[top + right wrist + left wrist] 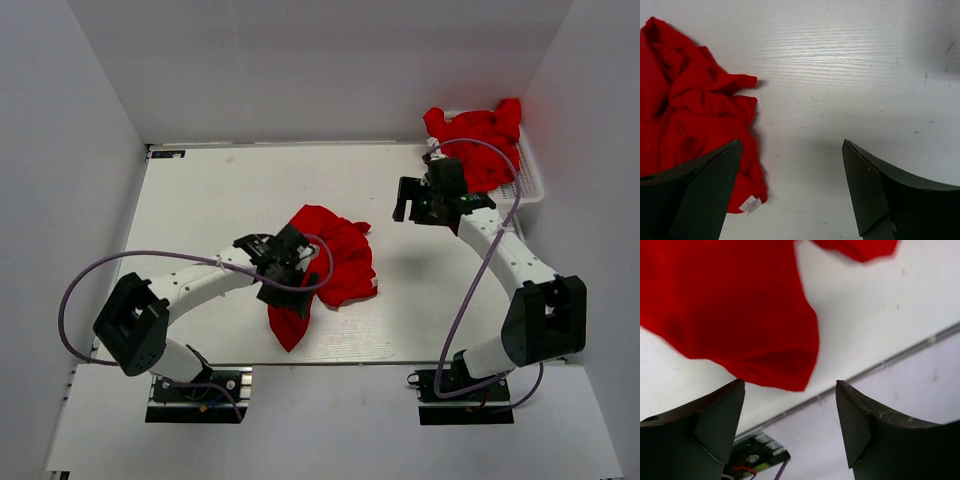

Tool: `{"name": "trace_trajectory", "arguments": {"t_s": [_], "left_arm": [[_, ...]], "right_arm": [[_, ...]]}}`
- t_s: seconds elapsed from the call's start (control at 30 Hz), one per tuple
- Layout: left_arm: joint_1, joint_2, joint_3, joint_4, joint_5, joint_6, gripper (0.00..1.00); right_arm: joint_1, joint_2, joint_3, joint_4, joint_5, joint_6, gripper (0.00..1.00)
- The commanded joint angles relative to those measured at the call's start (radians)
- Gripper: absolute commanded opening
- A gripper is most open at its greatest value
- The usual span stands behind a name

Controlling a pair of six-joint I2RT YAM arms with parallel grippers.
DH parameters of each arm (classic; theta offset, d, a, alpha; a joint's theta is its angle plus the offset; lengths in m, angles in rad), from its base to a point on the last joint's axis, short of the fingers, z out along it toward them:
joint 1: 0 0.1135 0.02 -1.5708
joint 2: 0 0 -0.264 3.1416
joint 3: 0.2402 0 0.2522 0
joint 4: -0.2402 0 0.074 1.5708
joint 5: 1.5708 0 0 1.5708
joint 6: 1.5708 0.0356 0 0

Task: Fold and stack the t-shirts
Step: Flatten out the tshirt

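My right gripper moves down and to the left in the top view next, where the shirt's pointed tip (364, 227) (751, 81) lies below it, because that tip sticks out free.
One red t-shirt (340, 262) lies crumpled in the middle of the table. My left gripper (283, 275) hovers over its left edge, open and empty. In the left wrist view (790, 382) the red cloth (730, 315) lies beyond the fingertips, not between them. My right gripper (408, 208) is open and empty above bare table, right of the shirt. In the right wrist view (791, 145) the shirt (690, 110) lies at the left, with its white label (750, 205) showing. More red t-shirts (478, 135) are heaped in the basket at the back right.
The white slotted basket (530, 188) stands at the table's back right corner, against the white wall. White walls close in the table at the left, back and right. The table's front edge (890, 360) shows in the left wrist view.
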Motion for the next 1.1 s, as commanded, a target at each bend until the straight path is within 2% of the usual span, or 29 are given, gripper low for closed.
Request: {"name": "trace_trajectory", "arguments": {"t_s": [0.0,0.13,0.27,0.57,0.7,0.8,0.93,1.0,1.07], "left_arm": [[-0.085,-0.055,-0.002,0.007,0.024,-0.046,0.82],[-0.196,0.033,-0.002,0.042,0.024,-0.095,0.82],[-0.288,0.121,0.031,-0.022,-0.096,-0.142,0.82],[-0.299,0.165,0.019,-0.061,-0.34,-0.222,0.81],[-0.299,0.185,0.009,-0.058,-0.37,-0.235,0.78],[-0.299,0.176,-0.04,0.016,-0.312,-0.213,0.68],[-0.299,0.176,-0.089,0.069,-0.283,-0.213,0.41],[-0.286,0.187,-0.099,0.079,-0.273,-0.213,0.32],[-0.286,0.187,-0.099,0.067,-0.316,-0.213,0.17]], "right_arm": [[0.034,0.039,0.038,0.061,0.01,-0.009,0.85],[0.056,0.085,0.077,0.05,-0.01,-0.008,0.85],[0.059,0.088,0.087,0.075,-0.021,-0.008,0.85],[0.066,0.042,0.041,0.087,-0.024,-0.016,0.86],[0.066,0.041,0.044,0.087,-0.027,-0.017,0.86],[0.066,0.044,0.05,0.084,-0.024,-0.023,0.86],[0.071,0.058,0.057,0.075,-0.033,-0.039,0.86],[0.073,0.062,0.057,0.076,-0.062,-0.046,0.86],[0.073,0.065,0.054,0.078,-0.075,-0.058,0.87]]}}
